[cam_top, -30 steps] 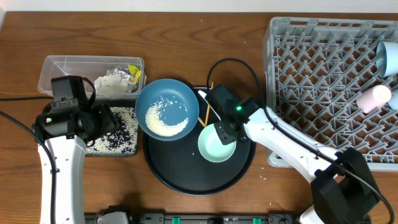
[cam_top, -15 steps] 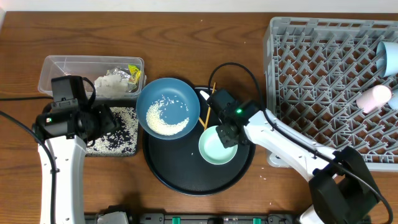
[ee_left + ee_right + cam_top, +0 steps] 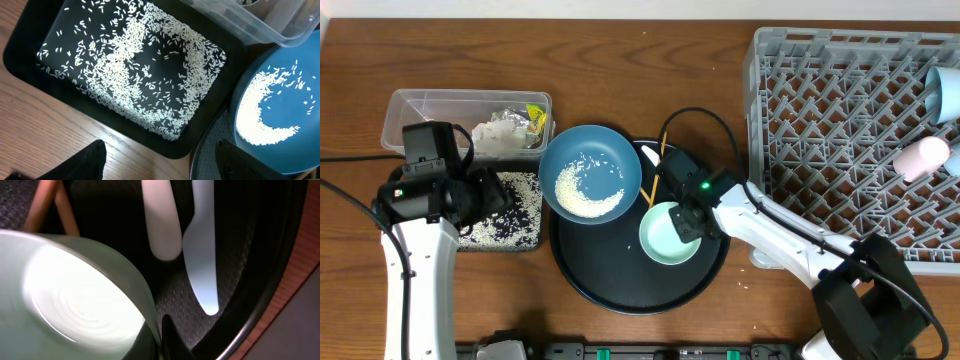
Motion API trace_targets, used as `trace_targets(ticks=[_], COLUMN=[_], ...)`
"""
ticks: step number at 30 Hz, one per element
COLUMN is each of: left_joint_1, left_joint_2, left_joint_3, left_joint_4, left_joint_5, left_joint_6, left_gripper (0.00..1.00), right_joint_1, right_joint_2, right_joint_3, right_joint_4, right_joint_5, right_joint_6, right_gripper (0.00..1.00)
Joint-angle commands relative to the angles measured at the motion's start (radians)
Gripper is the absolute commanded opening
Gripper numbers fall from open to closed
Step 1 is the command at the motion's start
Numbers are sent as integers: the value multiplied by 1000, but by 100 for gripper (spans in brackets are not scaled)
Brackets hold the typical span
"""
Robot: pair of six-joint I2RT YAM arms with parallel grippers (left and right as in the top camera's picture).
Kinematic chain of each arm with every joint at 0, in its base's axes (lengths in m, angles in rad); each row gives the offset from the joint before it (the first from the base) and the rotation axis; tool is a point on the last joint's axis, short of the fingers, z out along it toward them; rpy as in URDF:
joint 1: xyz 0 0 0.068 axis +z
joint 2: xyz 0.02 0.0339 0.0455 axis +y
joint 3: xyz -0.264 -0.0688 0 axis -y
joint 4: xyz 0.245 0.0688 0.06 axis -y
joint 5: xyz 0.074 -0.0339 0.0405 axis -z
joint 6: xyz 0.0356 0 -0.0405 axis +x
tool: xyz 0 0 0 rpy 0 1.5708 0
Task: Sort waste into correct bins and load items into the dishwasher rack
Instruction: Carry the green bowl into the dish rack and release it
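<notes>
My right gripper will next lift the bowl over the rack, tilt it, lower it and let go, because empty slots (image 3: pixel 896 88) beside the bluish cup are outward of my gripper.
My right gripper (image 3: pixel 688 222) sits on the right rim of the small pale-green bowl (image 3: pixel 668 235) on the round black tray; in the right wrist view the rim (image 3: pixel 145 305) is pinched between the fingers (image 3: pixel 162 340). The white plastic cutlery (image 3: pixel 161 225) and wooden chopsticks (image 3: pixel 650 178) lie beside it. The large blue bowl (image 3: pixel 585 172) holds loose rice (image 3: pixel 260 110). My left gripper (image 3: pixel 165 165) is open and empty over the near edge of the shallow black tray (image 3: pixel 30 55), which is strewn with rice. The clear tub (image 3: pixel 420 115) holds tissue (image 3: pixel 500 135) and the yellow-green wrapper (image 3: pixel 535 117).
The grey dishwasher rack (image 3: pixel 840 120) fills the right side, with a bluish cup (image 3: pixel 945 90) and a pinkish-white cup (image 3: pixel 923 158) at its far right. The round black tray (image 3: pixel 620 280) lies in the middle. The right arm's cable loops over the tray's back edge.
My right gripper has shifted slightly down and right along the pale-green bowl's rim. The bowl has barely moved. The left arm has not moved.
</notes>
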Motion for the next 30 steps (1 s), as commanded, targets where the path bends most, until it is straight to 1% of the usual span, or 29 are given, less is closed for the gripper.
trace_targets(ticks=[1, 4, 6, 12, 16, 19, 22, 30], left_joint_1=[2, 2, 2, 2, 2, 2, 3, 3], left_joint_2=[2, 2, 2, 2, 2, 2, 2, 2], left_joint_3=[4, 4, 4, 4, 4, 4, 4, 4], left_joint_4=[-3, -3, -3, -3, -3, -3, -3, -3], left_joint_5=[-5, -5, -4, -5, -5, -5, -5, -5], left_joint_6=[-10, -10, -10, -10, -10, -10, -10, -10], left_gripper=[72, 71, 71, 71, 71, 71, 71, 72], right_joint_1=[2, -23, -56, -197, -320, -422, -537, -743], right_joint_2=[-4, -32, -68, -159, -171, -171, -153, -55], right_joint_3=[17, 68, 132, 360, 462, 471, 467, 467], right_joint_4=[3, -15, -39, -64, -43, 42, 185, 514], right_joint_5=[2, 10, 46, 249, 361, 451, 557, 725], right_joint_6=[10, 8, -25, -245, -334, -419, -519, -728], right_gripper=[1, 1, 1, 1, 1, 1, 1, 1])
